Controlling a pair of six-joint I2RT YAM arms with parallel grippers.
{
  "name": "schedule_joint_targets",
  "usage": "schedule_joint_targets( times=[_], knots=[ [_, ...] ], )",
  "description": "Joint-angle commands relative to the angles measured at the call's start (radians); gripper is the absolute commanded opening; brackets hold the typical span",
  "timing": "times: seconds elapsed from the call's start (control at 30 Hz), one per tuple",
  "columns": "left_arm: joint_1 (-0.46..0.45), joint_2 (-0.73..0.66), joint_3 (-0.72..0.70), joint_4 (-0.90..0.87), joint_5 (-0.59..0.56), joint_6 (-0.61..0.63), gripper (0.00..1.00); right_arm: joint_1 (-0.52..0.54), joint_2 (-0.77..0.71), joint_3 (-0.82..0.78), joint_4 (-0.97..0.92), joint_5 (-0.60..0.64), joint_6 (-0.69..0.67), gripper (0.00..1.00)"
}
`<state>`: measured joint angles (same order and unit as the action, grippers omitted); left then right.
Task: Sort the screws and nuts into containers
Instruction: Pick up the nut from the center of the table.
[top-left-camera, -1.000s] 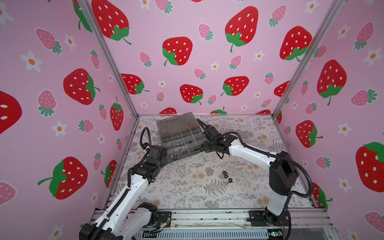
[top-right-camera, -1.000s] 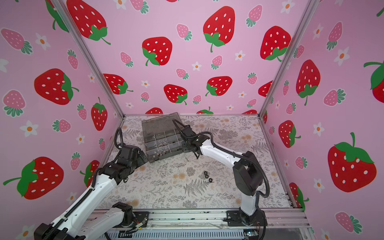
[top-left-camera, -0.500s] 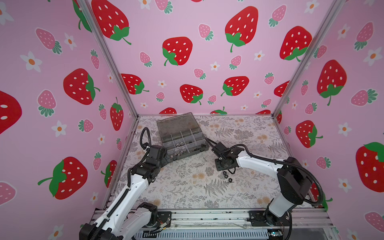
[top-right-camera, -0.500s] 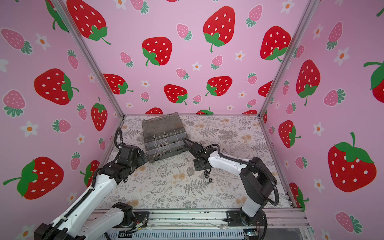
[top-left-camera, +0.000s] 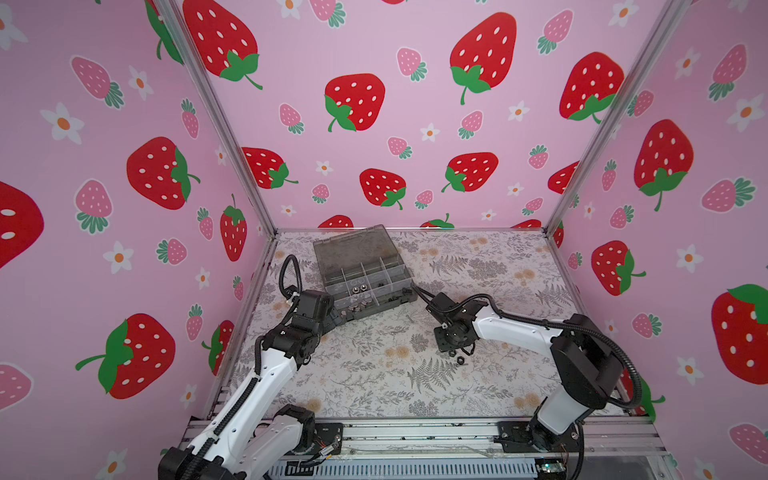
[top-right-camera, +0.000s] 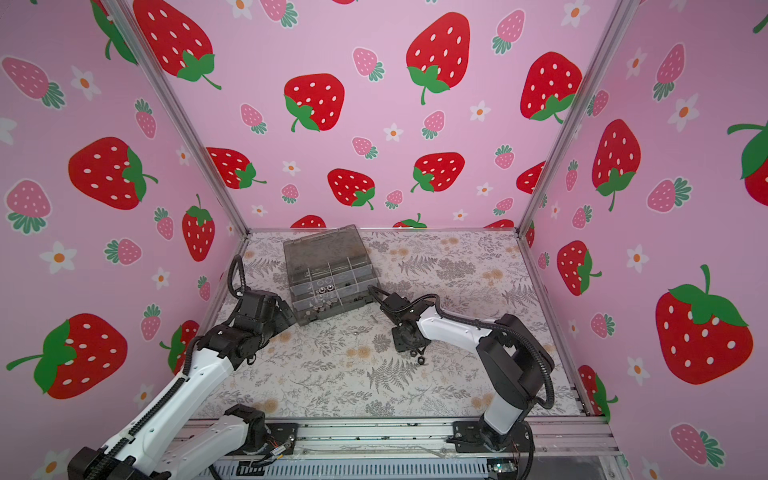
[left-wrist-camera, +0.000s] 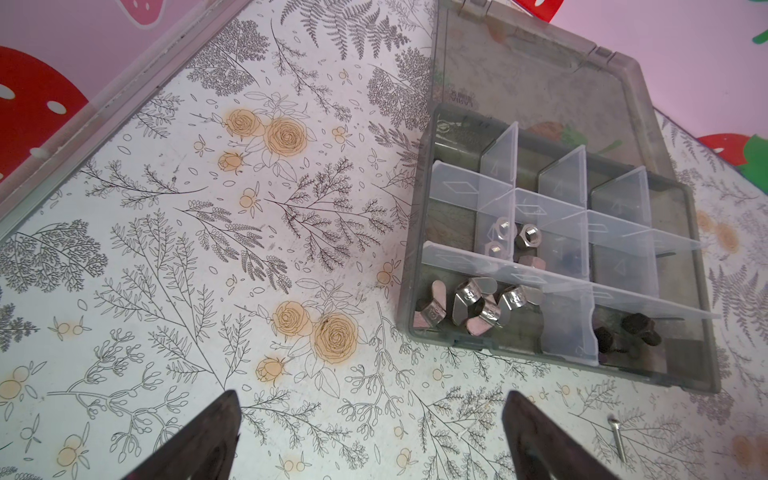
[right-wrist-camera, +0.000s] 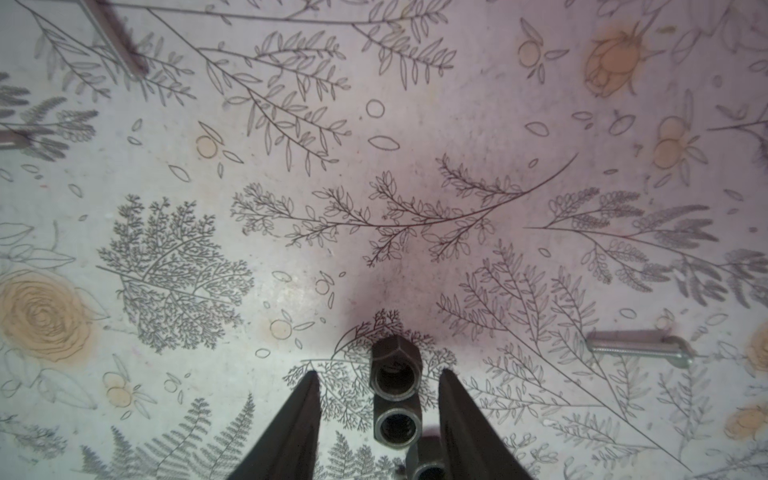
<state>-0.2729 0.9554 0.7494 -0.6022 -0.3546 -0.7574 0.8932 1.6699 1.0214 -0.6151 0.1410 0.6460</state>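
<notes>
Next, my right gripper needs to lower down around the sides of the row's far-end black hex nut and close, since the nut already lines up between the gripper's open fingers.
The smoky-grey box (top-left-camera: 382, 305) (top-right-camera: 336, 313) lies open at the back left. Its containers hold wing nuts (left-wrist-camera: 469, 307), silver nuts (left-wrist-camera: 511, 237) and black nuts (left-wrist-camera: 627, 332). My left gripper (left-wrist-camera: 372, 399) (top-left-camera: 336, 320) hovers open beside the box's front corner with nothing between its fingers. My right gripper (right-wrist-camera: 379, 374) (top-left-camera: 455, 349) is low over the mat, its jaws apart on either side of a row of three black hex nuts (right-wrist-camera: 395, 368) (top-left-camera: 457, 358) without touching them. A silver screw (right-wrist-camera: 640, 347) lies on the mat beside that gripper, and a thin one (left-wrist-camera: 617, 438) lies near the box.
The floral mat (top-left-camera: 374, 386) ends at metal rails and pink strawberry walls on three sides. The box's lid (top-left-camera: 351, 249) leans back toward the rear wall. The right arm's cable (top-left-camera: 419, 293) passes close to the box's right corner.
My right gripper has left the box, swung forward and come down over the black nuts on the mat. The left arm and the box have not moved.
</notes>
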Motion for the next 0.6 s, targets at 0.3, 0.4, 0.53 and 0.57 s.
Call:
schedule_joint_targets(
  times=[0.3,0.4,0.53,0.57],
  knots=[
    [0.005,-0.002,0.01,-0.008,-0.006,-0.019,0.99,-0.029,0.038,-0.043,0.034,-0.035,-0.014,0.43],
    [0.005,-0.001,0.009,-0.008,-0.006,-0.018,0.99,-0.032,0.044,-0.051,0.043,-0.047,-0.014,0.41],
    [0.005,-0.001,0.011,-0.008,-0.009,-0.015,0.99,-0.034,0.049,-0.058,0.048,-0.052,-0.016,0.4],
    [0.005,0.0,0.011,-0.008,-0.009,-0.014,0.99,-0.035,0.05,-0.059,0.049,-0.051,-0.017,0.39]
  ],
)
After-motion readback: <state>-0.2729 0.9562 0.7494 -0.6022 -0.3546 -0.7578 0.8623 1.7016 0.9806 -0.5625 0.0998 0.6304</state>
